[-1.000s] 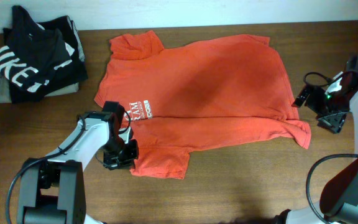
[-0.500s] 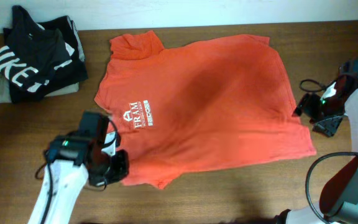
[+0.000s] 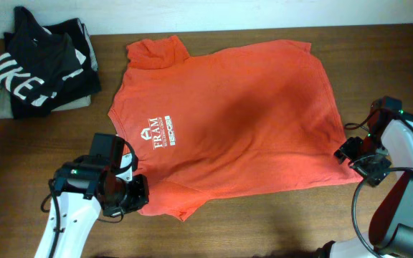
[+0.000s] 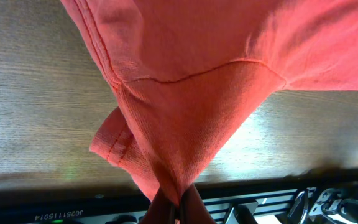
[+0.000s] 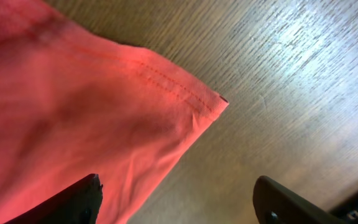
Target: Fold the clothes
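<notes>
My left gripper will next lift outward, come down over the shirt's edge just past the white lettering and let go of the sleeve corner, because the shirt is still spread out.
The red-orange T-shirt (image 3: 235, 115) lies spread on the wooden table, white lettering (image 3: 160, 132) at its left. My left gripper (image 3: 136, 195) is shut on the shirt's front-left sleeve corner and holds it pulled toward the front; in the left wrist view the cloth (image 4: 191, 93) hangs pinched between the closed fingers (image 4: 174, 208). My right gripper (image 3: 355, 156) is open at the shirt's front-right hem corner (image 5: 210, 102); its left finger (image 5: 73, 202) lies over the cloth, the right finger (image 5: 291, 202) over bare table.
A stack of folded clothes (image 3: 41, 64), a black shirt with large white letters over a grey-olive garment, sits at the back left. The table's front edge (image 4: 260, 180) lies just below the left gripper.
The left gripper pulled the folded-over front-left part of the shirt out toward the front, opening the fold. The right gripper moved forward and down to the shirt's front-right hem corner.
</notes>
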Robot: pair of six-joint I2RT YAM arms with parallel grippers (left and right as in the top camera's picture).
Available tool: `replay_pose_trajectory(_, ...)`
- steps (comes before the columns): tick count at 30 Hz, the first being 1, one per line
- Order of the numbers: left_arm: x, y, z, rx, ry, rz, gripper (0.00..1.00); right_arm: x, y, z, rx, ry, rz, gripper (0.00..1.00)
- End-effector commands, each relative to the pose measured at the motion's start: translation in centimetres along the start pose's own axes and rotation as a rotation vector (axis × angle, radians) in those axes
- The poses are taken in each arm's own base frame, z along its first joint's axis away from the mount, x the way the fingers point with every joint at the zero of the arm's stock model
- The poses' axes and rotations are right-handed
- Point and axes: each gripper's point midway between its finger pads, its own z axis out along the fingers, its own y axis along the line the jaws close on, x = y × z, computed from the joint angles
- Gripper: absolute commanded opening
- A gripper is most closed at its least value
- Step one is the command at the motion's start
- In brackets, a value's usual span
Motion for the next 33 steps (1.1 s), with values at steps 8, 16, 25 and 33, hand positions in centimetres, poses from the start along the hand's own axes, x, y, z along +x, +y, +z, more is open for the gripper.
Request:
replay_pose_trajectory(8,-0.2,0.1,0.1,-0.005,-0.01,-0.005,0.05,-0.9,-2.4,3.1,-0.177,0.052,0.145,0.76)
replay_pose_trajectory(16,-0.4,0.1,0.1,-0.003,-0.017,-0.003,0.05,-0.6,-2.1,5.5,-0.222,0.023,0.163,0.63)
replay_pose_trajectory(25,-0.5,0.5,0.1,-0.03,-0.026,-0.003,0.01,-1.1,-2.0,5.4,-0.229,0.011,0.195,0.04)
replay_pose_trajectory(33,0.7,0.0,-3.0,0.019,-0.146,0.035,0.01,-0.3,-2.1,-1.0,-0.317,0.007,0.228,0.04)
